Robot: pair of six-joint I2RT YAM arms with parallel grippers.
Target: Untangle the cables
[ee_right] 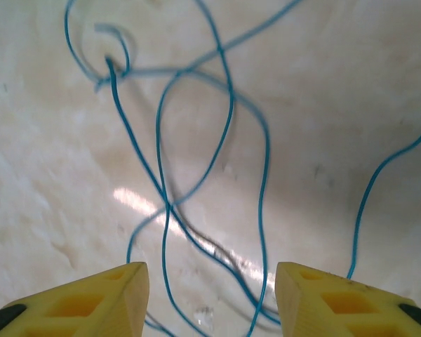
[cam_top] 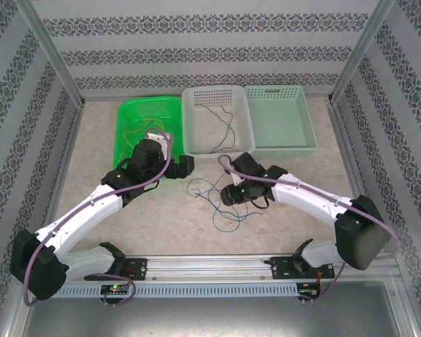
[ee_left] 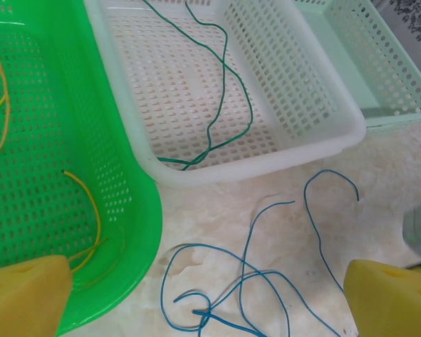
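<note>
My right gripper will next move back toward the near loop and go down onto the strands by that loop (cam_top: 229, 215).
Several thin blue cables (cam_top: 216, 210) lie crossed and looped on the marble tabletop in front of the baskets. My right gripper (cam_top: 229, 194) hovers low over them, open. Blue strands (ee_right: 167, 206) run between its yellow fingers (ee_right: 91, 302) without touching them. My left gripper (cam_top: 181, 167) is open above the near corner of the green basket (cam_top: 137, 112), with the blue tangle (ee_left: 243, 262) below it. Thin green cables (ee_left: 250, 112) lie in the white basket (ee_left: 266, 161). Yellow cables (ee_left: 97, 210) lie in the green basket (ee_left: 133, 232).
A mint-green basket (cam_top: 281, 123) stands to the right of the white basket (cam_top: 217, 98), along the back. Patterned walls and metal posts close in the table on three sides. A metal rail (cam_top: 210, 265) carries the arm bases at the near edge.
</note>
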